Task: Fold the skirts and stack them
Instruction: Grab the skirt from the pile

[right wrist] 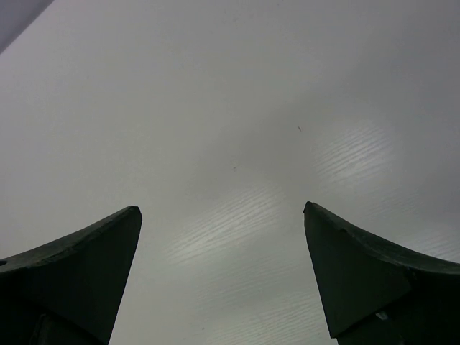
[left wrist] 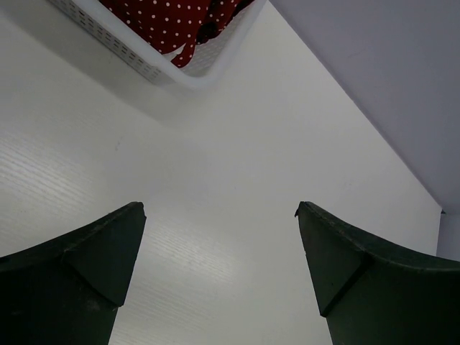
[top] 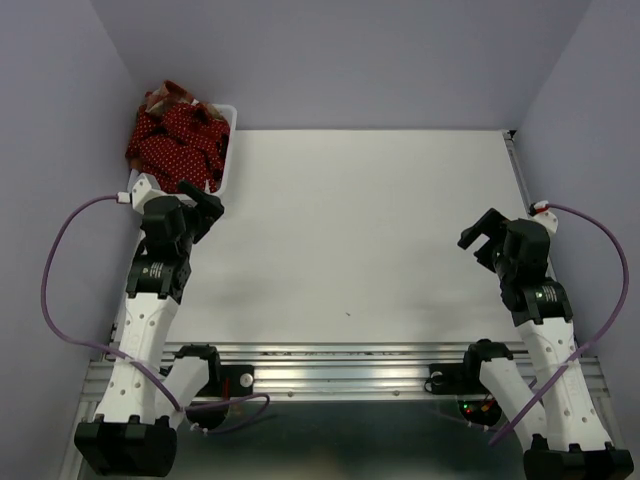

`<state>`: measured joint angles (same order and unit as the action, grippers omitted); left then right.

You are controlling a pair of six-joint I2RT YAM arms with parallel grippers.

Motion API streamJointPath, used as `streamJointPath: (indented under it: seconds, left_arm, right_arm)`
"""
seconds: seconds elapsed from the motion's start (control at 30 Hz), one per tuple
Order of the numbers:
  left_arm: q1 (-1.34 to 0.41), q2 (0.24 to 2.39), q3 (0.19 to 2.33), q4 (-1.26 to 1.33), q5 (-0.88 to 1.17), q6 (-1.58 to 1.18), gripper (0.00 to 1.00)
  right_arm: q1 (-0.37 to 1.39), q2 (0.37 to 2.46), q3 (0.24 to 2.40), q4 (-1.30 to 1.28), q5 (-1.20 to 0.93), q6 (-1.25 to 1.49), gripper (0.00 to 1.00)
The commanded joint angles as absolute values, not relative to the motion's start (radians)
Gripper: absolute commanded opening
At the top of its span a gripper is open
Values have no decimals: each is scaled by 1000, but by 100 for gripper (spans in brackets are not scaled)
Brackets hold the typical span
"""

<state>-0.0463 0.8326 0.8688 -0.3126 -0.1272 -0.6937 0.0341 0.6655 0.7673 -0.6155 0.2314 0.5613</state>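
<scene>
The left gripper moves outward over the basket's near rim next, then down onto the polka-dot skirt to close, since that skirt lies uncovered toward the basket's near side.
The skirts lie heaped in a white mesh basket [top: 226, 150] at the table's far left. Dark red polka-dot cloth [top: 175, 140] fills most of it, and a bit of plaid check [top: 172, 95] shows at the back of the heap. The polka-dot cloth also shows in the left wrist view [left wrist: 180, 18], inside the basket's corner [left wrist: 129, 54]. My left gripper [top: 205, 200] is open and empty just in front of the basket, jaws wide apart [left wrist: 219, 208]. My right gripper [top: 478, 240] is open and empty over the bare table at the right [right wrist: 223, 208].
The white table [top: 360, 230] spreads between the arms. Lilac walls close in the back and both sides. A metal rail [top: 340, 355] runs along the near edge by the arm bases.
</scene>
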Motion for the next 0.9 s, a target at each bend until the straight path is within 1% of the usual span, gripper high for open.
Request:
streamJointPath:
  seconds: [0.0, 0.27, 0.37, 0.47, 0.53, 0.6, 0.63, 0.7, 0.8, 0.87]
  left_arm:
    - [-49, 867, 914, -307, -163, -712, 99]
    - [-49, 1018, 1029, -224, -140, -649, 99]
    - [-41, 1112, 1084, -170, -149, -568, 99]
    - [-8, 1235, 1187, -161, -111, -493, 99]
    - [66, 1317, 1245, -141, -74, -453, 99]
    - [113, 1406, 1304, -143, 35, -434, 99]
    - [148, 1434, 1322, -135, 58, -408, 99]
    - [160, 1524, 1367, -140, 83, -367, 99]
    - [166, 1645, 1504, -193, 72, -301, 99]
    - [176, 1702, 1551, -236, 64, -282, 99]
  right_arm:
    - [34, 652, 776, -560, 203, 543, 100]
    - [34, 701, 790, -512, 161, 546, 100]
    - [34, 719, 792, -488, 126, 557, 100]
    - [34, 755, 798, -440, 46, 560, 100]
    - [34, 785, 816, -431, 34, 565, 100]
    - [34, 814, 824, -423, 44, 565, 100]
    - [34, 822, 827, -419, 51, 561, 100]
    - [34, 839, 834, -405, 52, 558, 100]
    - [34, 874, 842, -387, 49, 557, 100]
    - [34, 903, 845, -379, 51, 564, 100]
